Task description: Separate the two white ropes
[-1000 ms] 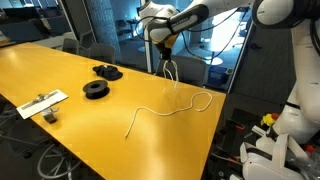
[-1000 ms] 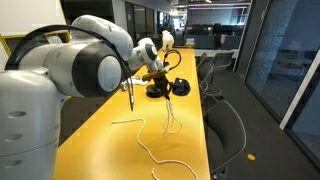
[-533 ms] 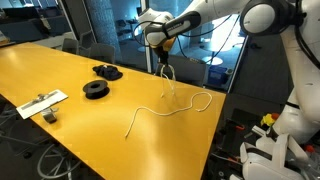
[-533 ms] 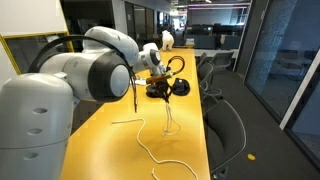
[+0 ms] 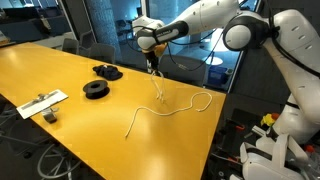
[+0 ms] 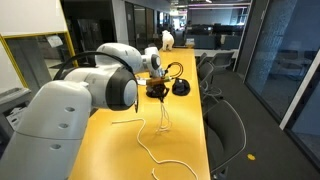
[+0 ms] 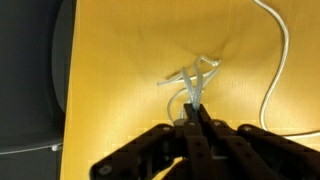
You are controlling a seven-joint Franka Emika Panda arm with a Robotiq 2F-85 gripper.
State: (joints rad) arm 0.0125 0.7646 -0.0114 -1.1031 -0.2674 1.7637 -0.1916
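Observation:
The rope in my gripper should go outward and down next, and I should release it on the bare tabletop by the chairs, clear of the other rope.
My gripper (image 5: 153, 64) hangs above the far part of the yellow table (image 5: 60, 75), shut on one white rope (image 5: 160, 90). That rope dangles from the jaws in loose loops whose lower end reaches the tabletop. In the wrist view the closed jaws (image 7: 196, 112) pinch the looped rope (image 7: 188, 80). The other white rope (image 5: 172, 110) lies on the table in a long curve toward the right edge. It shows at the top right of the wrist view (image 7: 284, 50) and in an exterior view (image 6: 150, 150), near the hanging rope (image 6: 166, 118).
One black round spool sits on the table to the left of the gripper. A flat white strip with dark objects (image 5: 42, 101) lies near the left edge. The table's right edge (image 5: 222, 110) is close to the lying rope.
My gripper has moved left, toward the spool, carrying the held rope along. The rope on the table has stayed where it was.

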